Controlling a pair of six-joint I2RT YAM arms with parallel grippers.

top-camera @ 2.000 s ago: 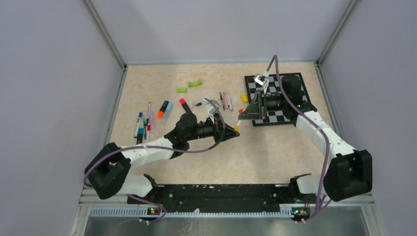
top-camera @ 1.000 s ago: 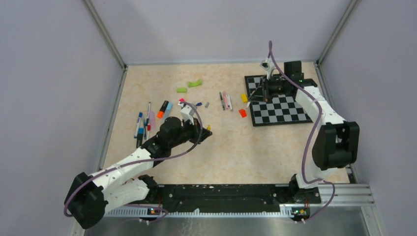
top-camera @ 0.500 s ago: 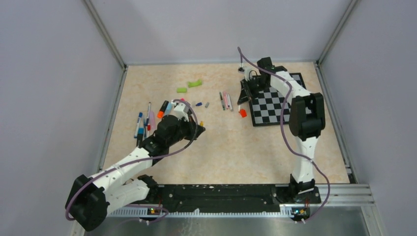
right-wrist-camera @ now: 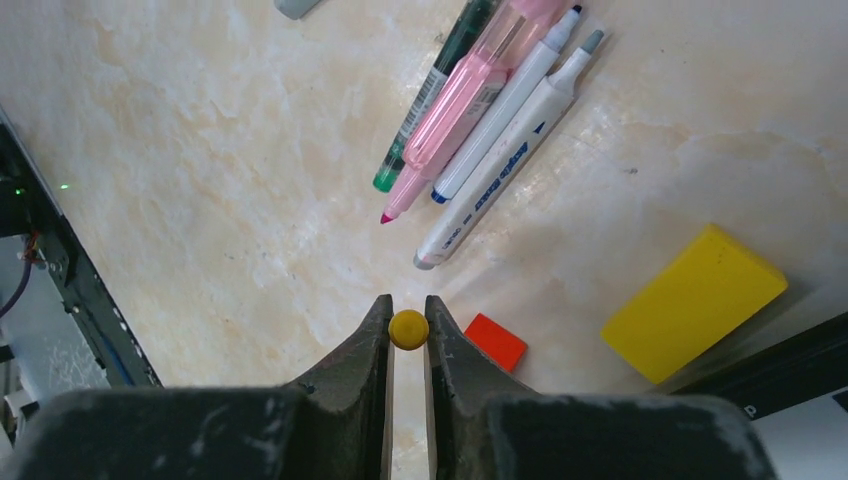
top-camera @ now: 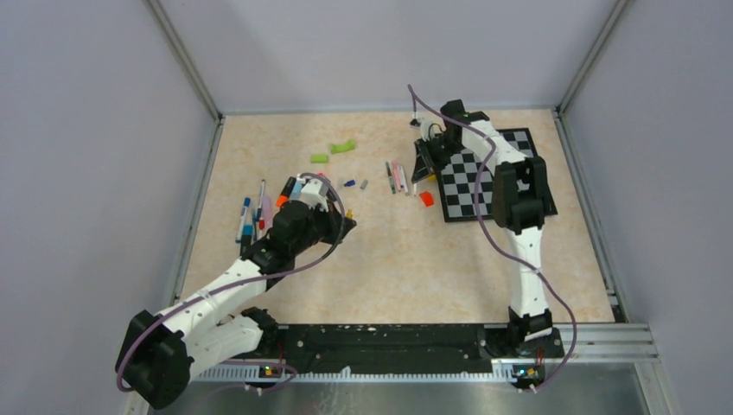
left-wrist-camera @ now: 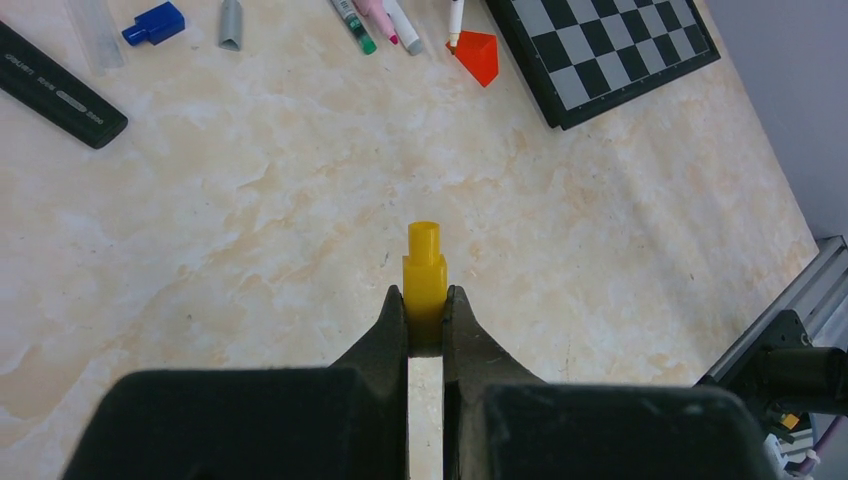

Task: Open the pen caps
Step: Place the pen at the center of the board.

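Observation:
The robot's left gripper will next move outward and down to clear table between the grey cap and green pen [right-wrist-camera: 432, 92] and let go of the yellow cap.
My left gripper [left-wrist-camera: 425, 302] is shut on a yellow pen cap [left-wrist-camera: 424, 258], held above bare table; in the top view the gripper [top-camera: 346, 226] is left of centre. My right gripper [right-wrist-camera: 407, 306] is shut on a thin pen seen end on, showing only its round yellow end [right-wrist-camera: 408, 329]. It hangs over the table by the chessboard's left edge [top-camera: 422, 169]. Below it lie a green pen [right-wrist-camera: 432, 92], a pink pen [right-wrist-camera: 462, 98] and two white markers [right-wrist-camera: 505, 142], all uncapped. A blue cap [left-wrist-camera: 155, 22] and a grey cap [left-wrist-camera: 230, 22] lie loose.
The chessboard [top-camera: 494, 192] lies at the right. A red block [right-wrist-camera: 496, 342] and a yellow block [right-wrist-camera: 694, 300] sit by its left edge. A black marker [left-wrist-camera: 55, 85] and several pens [top-camera: 253, 216] lie at the left. Green pieces [top-camera: 343, 146] lie at the back.
The two grippers have drawn apart. My left arm pulled back to the left with the yellow cap. My right arm swung left off the chessboard to the pens beside it.

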